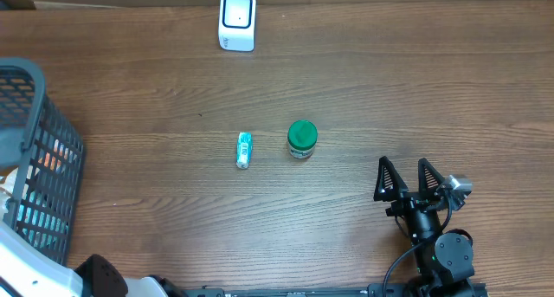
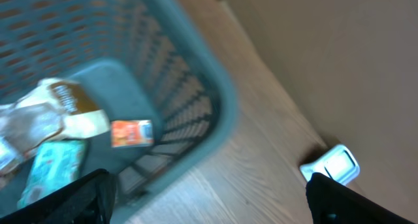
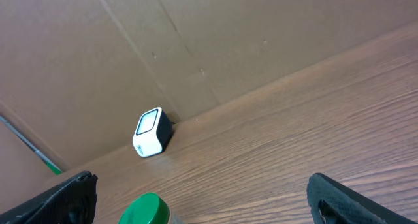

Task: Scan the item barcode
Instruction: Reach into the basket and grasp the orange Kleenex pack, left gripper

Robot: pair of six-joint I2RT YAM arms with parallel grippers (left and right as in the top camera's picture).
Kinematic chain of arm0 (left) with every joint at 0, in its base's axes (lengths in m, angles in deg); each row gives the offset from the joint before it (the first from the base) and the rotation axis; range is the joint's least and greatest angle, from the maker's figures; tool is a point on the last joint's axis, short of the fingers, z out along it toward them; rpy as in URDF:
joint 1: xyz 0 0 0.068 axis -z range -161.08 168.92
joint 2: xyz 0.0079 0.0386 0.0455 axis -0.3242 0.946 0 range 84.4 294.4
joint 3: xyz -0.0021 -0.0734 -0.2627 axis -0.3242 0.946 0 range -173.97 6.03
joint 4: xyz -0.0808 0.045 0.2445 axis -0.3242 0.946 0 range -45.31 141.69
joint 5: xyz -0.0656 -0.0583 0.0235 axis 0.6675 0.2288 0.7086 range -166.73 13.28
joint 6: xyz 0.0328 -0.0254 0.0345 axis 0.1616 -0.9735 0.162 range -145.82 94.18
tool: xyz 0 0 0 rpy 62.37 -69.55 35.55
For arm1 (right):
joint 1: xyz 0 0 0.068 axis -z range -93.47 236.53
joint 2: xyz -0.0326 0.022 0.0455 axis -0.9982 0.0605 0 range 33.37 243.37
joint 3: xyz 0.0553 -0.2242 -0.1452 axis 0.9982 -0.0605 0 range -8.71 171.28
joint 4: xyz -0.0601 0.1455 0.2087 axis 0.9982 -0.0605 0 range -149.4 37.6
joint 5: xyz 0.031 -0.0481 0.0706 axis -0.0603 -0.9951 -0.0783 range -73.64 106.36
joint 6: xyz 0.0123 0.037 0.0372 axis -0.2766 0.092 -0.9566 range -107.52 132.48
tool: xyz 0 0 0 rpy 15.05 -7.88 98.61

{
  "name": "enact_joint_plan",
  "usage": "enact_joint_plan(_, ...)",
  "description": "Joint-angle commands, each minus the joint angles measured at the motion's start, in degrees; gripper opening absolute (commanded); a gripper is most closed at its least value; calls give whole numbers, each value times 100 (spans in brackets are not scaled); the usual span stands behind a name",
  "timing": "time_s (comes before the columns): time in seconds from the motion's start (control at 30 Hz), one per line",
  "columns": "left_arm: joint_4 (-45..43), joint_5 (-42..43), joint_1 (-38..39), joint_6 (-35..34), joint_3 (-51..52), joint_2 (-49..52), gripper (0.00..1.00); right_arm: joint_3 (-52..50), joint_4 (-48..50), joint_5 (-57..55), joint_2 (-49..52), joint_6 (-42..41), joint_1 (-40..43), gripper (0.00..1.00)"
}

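My open left gripper lowers past the basket's rim onto the small orange pack's end (image 2: 121, 133) nearest the other items next, since a gap there leaves finger room.
The white barcode scanner (image 1: 236, 20) stands at the table's far edge, also seen as the scanner (image 3: 151, 132) in the right wrist view and the scanner (image 2: 331, 165) in the left wrist view. A small white-and-teal tube (image 1: 244, 150) lies mid-table, and a green-lidded jar (image 1: 302, 138) stands upright just right of it. My right gripper (image 1: 409, 177) is open and empty to the jar's right and nearer the front edge; the jar (image 3: 145, 211) sits low between its fingers' line of sight. My left gripper (image 2: 206, 185) hangs open and empty by the basket's rim.
A grey-blue mesh basket (image 1: 52, 141) stands at the left edge; the basket (image 2: 196, 87) holds several packaged items, among them a small orange pack (image 2: 132, 133). A brown cardboard wall (image 3: 196, 41) backs the table behind the scanner.
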Motion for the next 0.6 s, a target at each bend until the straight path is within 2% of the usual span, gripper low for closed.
enact_joint_plan(0.0,-120,197,-382,-212,431,142,94,-61,33,11,-46,2,-103,100)
enact_joint_plan(0.27,-496,-7,-531,-278,1443,634,91,-61,33,11,-46,2,-140,100)
enact_joint_plan(0.57,-835,-463,-531,-267,2162,748,91,-61,33,11,-46,2,-140,100)
